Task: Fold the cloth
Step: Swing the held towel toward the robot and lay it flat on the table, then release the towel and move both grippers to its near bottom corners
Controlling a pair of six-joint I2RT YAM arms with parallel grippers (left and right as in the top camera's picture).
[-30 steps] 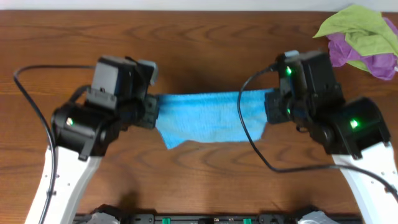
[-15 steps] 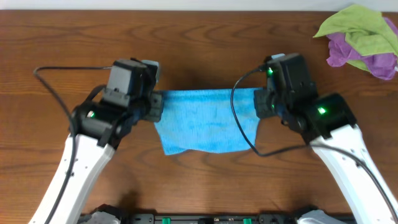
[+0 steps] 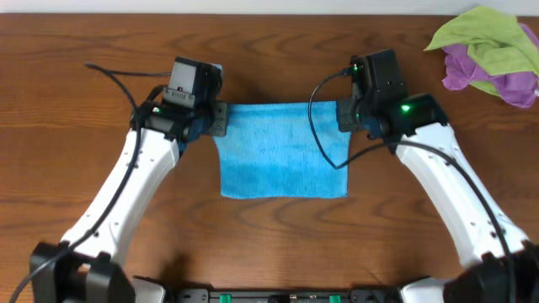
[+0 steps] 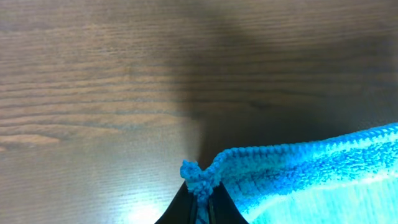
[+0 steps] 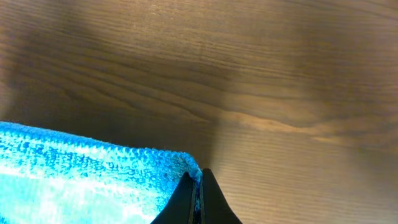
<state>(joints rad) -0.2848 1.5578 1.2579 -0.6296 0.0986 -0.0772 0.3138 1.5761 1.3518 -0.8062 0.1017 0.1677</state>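
Observation:
My left gripper lowers and eases slightly outward to the bare wood beyond the cloth's far edge [image 3: 237,97] [image 4: 224,134] next and releases the cloth's corner there, since it still hangs above the table.
The sky-blue cloth [image 3: 282,150] is stretched between my two grippers over the middle of the wooden table, its lower edge lying straight toward the front. My left gripper [image 3: 221,119] is shut on the cloth's far left corner; in the left wrist view a bunched tuft of the cloth [image 4: 200,177] sticks out between the black fingertips [image 4: 186,208]. My right gripper [image 3: 344,116] is shut on the far right corner, where the cloth's edge [image 5: 93,162] runs into the pinched tips of that gripper [image 5: 198,186].
A lime-green cloth [image 3: 480,38] lies heaped on a purple cloth [image 3: 493,76] at the table's far right corner. Black cables loop from both arms, one hanging over the blue cloth's right side [image 3: 324,139]. Bare wood [image 3: 278,50] lies beyond the cloth.
Both grippers have moved away from the front edge toward the back, carrying the cloth's corners. The cloth has spread from a crumpled hanging strip into a flat, nearly square sheet.

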